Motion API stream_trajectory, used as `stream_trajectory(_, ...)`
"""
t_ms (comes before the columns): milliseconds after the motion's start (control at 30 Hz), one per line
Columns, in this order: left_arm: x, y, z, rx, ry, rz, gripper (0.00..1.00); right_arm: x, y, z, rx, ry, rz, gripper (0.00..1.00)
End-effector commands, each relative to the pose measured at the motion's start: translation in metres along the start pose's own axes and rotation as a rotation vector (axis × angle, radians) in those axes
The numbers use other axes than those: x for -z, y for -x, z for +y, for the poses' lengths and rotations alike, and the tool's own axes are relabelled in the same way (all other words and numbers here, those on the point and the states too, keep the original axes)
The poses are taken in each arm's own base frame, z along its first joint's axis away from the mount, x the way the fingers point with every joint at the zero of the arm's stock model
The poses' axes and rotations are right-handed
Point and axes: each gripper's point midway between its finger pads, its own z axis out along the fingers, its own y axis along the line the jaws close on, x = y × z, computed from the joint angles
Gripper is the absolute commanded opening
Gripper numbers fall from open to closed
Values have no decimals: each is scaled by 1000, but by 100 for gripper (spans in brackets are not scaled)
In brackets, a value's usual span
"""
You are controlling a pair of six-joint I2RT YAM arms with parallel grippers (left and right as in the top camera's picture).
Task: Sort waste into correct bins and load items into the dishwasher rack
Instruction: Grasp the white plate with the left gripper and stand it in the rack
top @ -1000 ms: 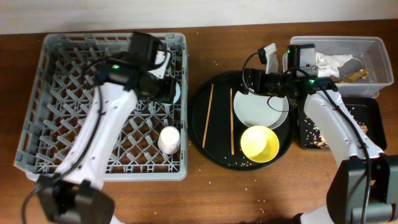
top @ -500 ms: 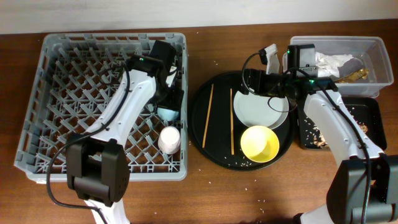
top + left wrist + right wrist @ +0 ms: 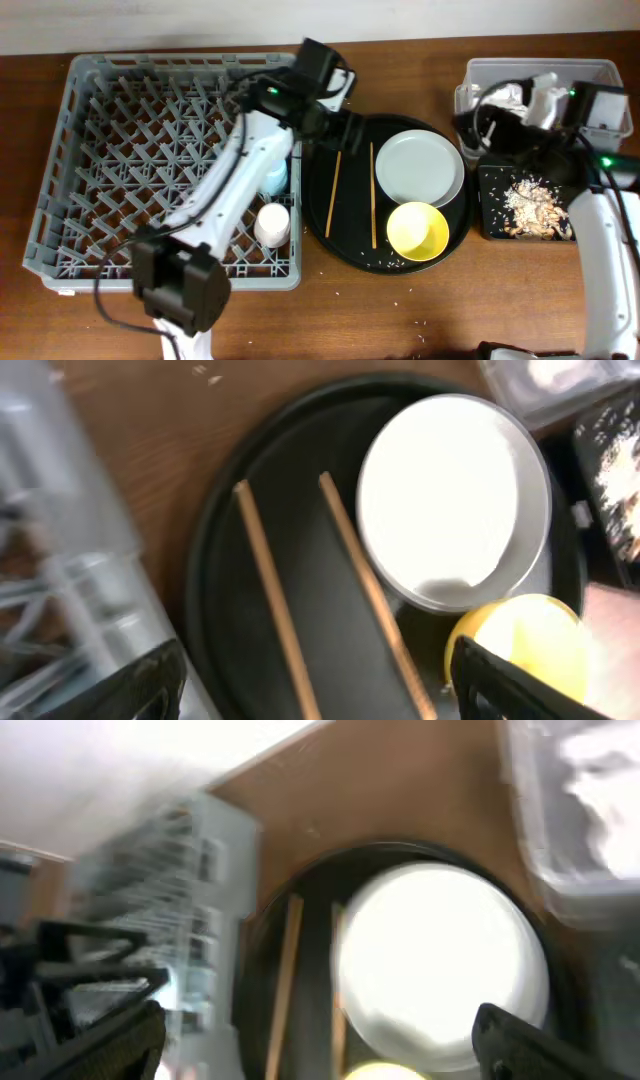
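The pale plate's rim by the chopsticks lies nearest my left gripper, so it will go down and to the right in the overhead view onto that rim.
The grey dishwasher rack [image 3: 120,170] holds the light blue cup [image 3: 276,178] and the pink-white cup [image 3: 272,224] near its right side. The two chopsticks [image 3: 335,185] [image 3: 275,600], the pale plate [image 3: 420,168] [image 3: 450,500] [image 3: 440,970] and the yellow bowl [image 3: 417,230] [image 3: 530,650] lie on the round black tray [image 3: 320,215]. My left gripper [image 3: 350,125] [image 3: 310,680] is open and empty above the chopsticks. My right gripper [image 3: 472,125] [image 3: 315,1040] is open and empty beside the clear tub [image 3: 590,70], which holds the napkin [image 3: 508,95]. The wrapper is hidden.
The shallow black tray [image 3: 490,225] in front of the clear tub holds food scraps [image 3: 535,200]. Rice-like crumbs lie on the wood near the round tray's front. The rack's right wall [image 3: 90,590] stands close to the left of my left gripper.
My left gripper left the blue cup in the rack and swung right over the round tray. My right arm drew back right from the plate, uncovering the black tray.
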Motion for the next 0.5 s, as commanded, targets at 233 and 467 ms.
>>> stream_trajectory(233, -131, -6, -70, 108, -123, 9, 70, 14, -13, -51, -104, -225, 29, 99)
stream_trajectory(467, -167, -28, -63, 124, -9, 47, 61, 13, -15, -53, -105, -235, 37, 99)
